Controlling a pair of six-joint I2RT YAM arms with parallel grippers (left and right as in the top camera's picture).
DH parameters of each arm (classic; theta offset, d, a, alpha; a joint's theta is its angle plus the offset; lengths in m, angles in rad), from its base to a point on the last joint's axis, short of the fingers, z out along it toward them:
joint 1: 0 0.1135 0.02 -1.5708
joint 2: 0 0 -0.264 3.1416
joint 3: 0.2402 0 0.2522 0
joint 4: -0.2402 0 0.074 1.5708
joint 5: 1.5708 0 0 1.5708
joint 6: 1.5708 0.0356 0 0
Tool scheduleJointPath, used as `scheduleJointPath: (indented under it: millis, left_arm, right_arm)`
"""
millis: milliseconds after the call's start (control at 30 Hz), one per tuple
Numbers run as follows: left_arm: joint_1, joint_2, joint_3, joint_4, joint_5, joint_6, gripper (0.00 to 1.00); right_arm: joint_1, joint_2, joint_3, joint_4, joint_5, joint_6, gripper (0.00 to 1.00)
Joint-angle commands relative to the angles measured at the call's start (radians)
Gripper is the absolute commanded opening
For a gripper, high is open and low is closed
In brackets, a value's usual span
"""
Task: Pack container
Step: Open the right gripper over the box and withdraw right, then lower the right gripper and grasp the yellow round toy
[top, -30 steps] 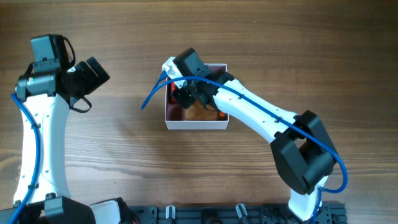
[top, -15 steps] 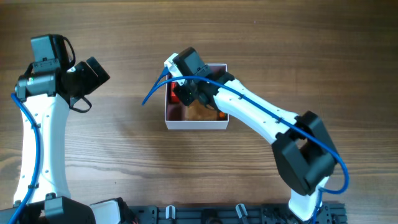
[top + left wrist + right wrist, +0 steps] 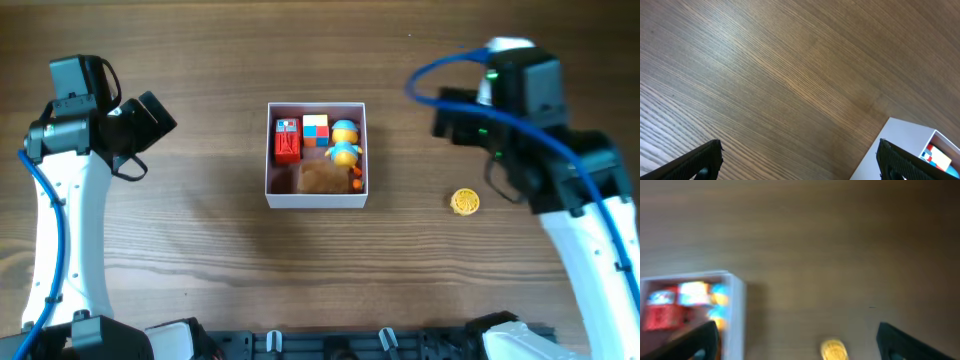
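I should move my right gripper down and back while turning it, to close on both sides of the yellow round toy [image 3: 833, 350], since the toy is outside the container.
The container [image 3: 316, 200], a shallow white box, sits mid-table. Inside it are a red block [image 3: 287, 141], a multicoloured cube [image 3: 315, 130], a yellow-and-blue figure [image 3: 346, 140] and a brown piece [image 3: 320, 178]. My right gripper [image 3: 447, 122] hangs open and empty well right of the box. The blurred right wrist view shows the container [image 3: 735, 315] at lower left and a small yellow round toy [image 3: 833, 350] between the spread fingers of my right gripper [image 3: 797, 345]. My left gripper [image 3: 158, 115] is open over bare wood far left of the box, whose corner [image 3: 895, 132] shows in the left wrist view beside the gripper [image 3: 800, 162].
The yellow round toy [image 3: 464, 202] lies on the wood right of the container, just below my right arm. A black rack runs along the table's front edge [image 3: 330, 345]. Bare wood lies between the left arm and the box.
My right gripper opened, left the red block in the container's back left corner, and swung up and away to the right. The left arm has not moved.
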Motion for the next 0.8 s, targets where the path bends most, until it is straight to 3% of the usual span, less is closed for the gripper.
scheduleJointPath:
  millis: [0,200,400,767]
  left_arm:
    - [0.005,0.004,0.005,0.002,0.012,-0.008,1.00]
    - [0.005,0.004,0.005,0.002,0.012,-0.008,1.00]
    - [0.005,0.004,0.005,-0.002,0.012,-0.008,1.00]
    - [0.005,0.004,0.005,-0.013,0.012,-0.005,1.00]
  right_arm:
    - [-0.148,0.029,-0.026,-0.126,-0.069,0.161,1.00]
    - [-0.214,0.076,-0.235,-0.113,-0.137,0.204,1.00]
    - [-0.214,0.180,-0.522,0.157,-0.217,0.244,1.00]
    - [-0.214,0.454,-0.550,0.351,-0.217,0.255,1.00]
